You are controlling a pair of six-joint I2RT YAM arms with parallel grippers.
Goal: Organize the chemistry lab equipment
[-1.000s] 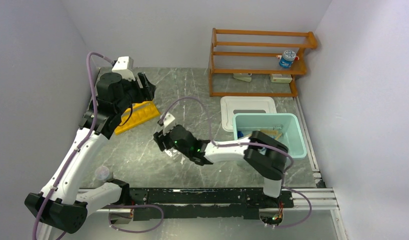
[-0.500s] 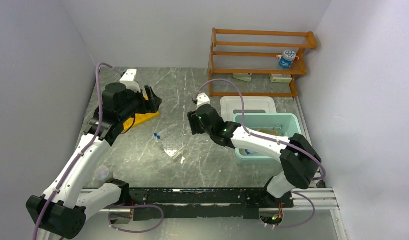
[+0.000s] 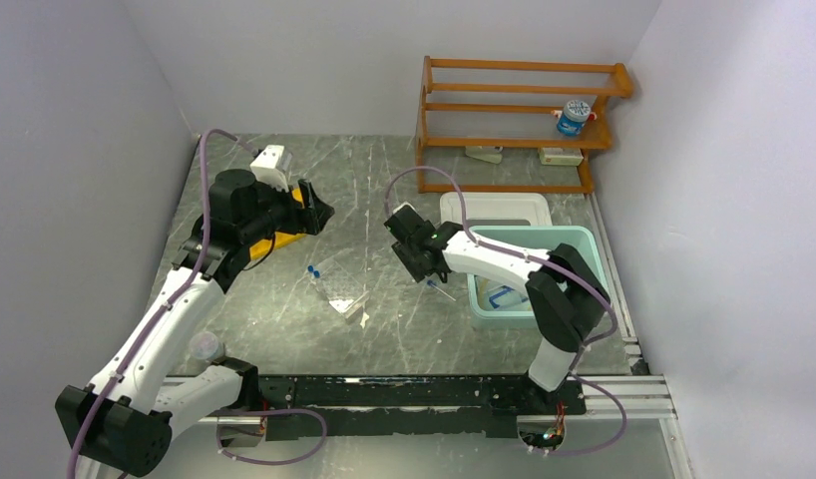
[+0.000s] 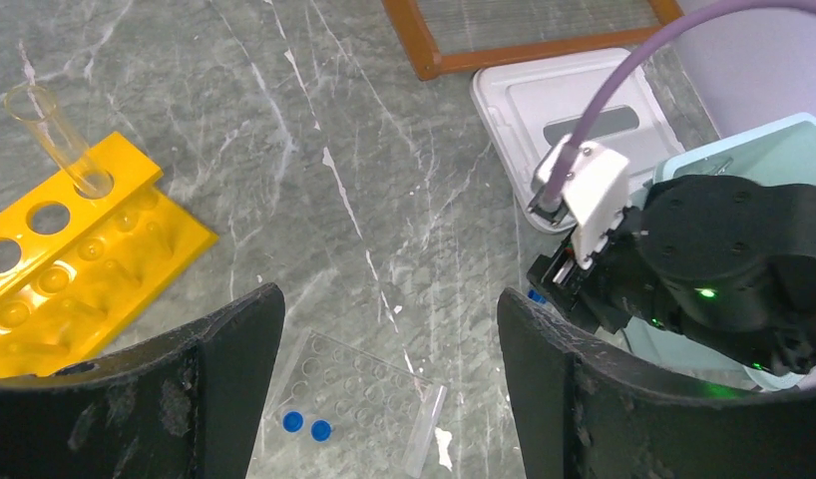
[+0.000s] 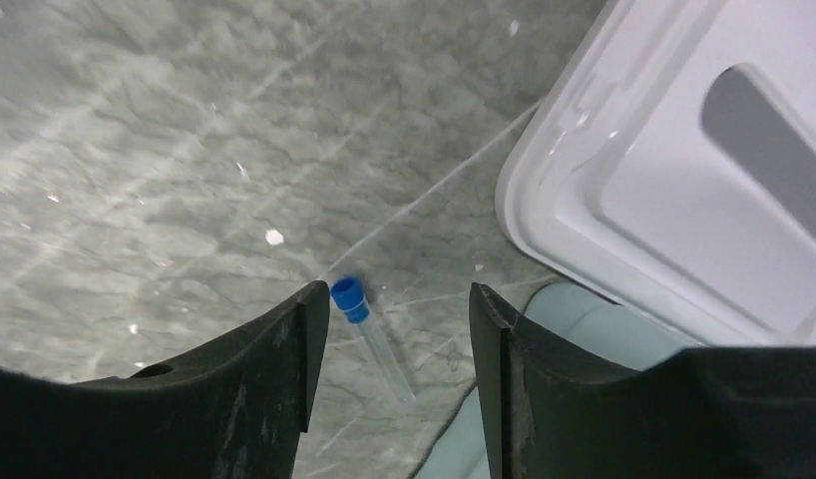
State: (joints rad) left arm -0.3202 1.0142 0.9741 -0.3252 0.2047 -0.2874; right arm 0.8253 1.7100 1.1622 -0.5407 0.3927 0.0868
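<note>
I need to lower my right gripper and close it on the clear tube (image 3: 437,287) (image 5: 363,319) next to its blue cap. The tube lies on the tabletop between my open fingers.
My right gripper (image 3: 421,261) (image 5: 399,379) is open just left of the pale teal tub (image 3: 592,261). A clear blue-capped tube (image 5: 369,334) lies between its fingers, ungripped; it also shows in the top view (image 3: 440,290). My left gripper (image 3: 309,213) (image 4: 389,399) is open and empty, above the table by the yellow holed rack (image 4: 75,259) (image 3: 302,195). One clear test tube (image 4: 60,140) stands in the rack. The clear tray (image 3: 346,300) (image 4: 359,404) lies mid-table with two tiny blue-capped tubes (image 4: 304,426) (image 3: 311,269) at its left end. Blue-framed goggles (image 3: 504,297) lie in the tub.
The tub's white lid (image 3: 494,210) (image 5: 683,170) lies flat behind the tub. The orange wooden shelf (image 3: 519,120) stands at the back right with a blue-white bottle (image 3: 574,117) on it. A clear round item (image 3: 203,346) sits near the left arm's base.
My right gripper has moved from the clear tray rightward to beside the tub, uncovering the tray; a blue-capped tube now lies under it. My left gripper has shifted right over the rack.
</note>
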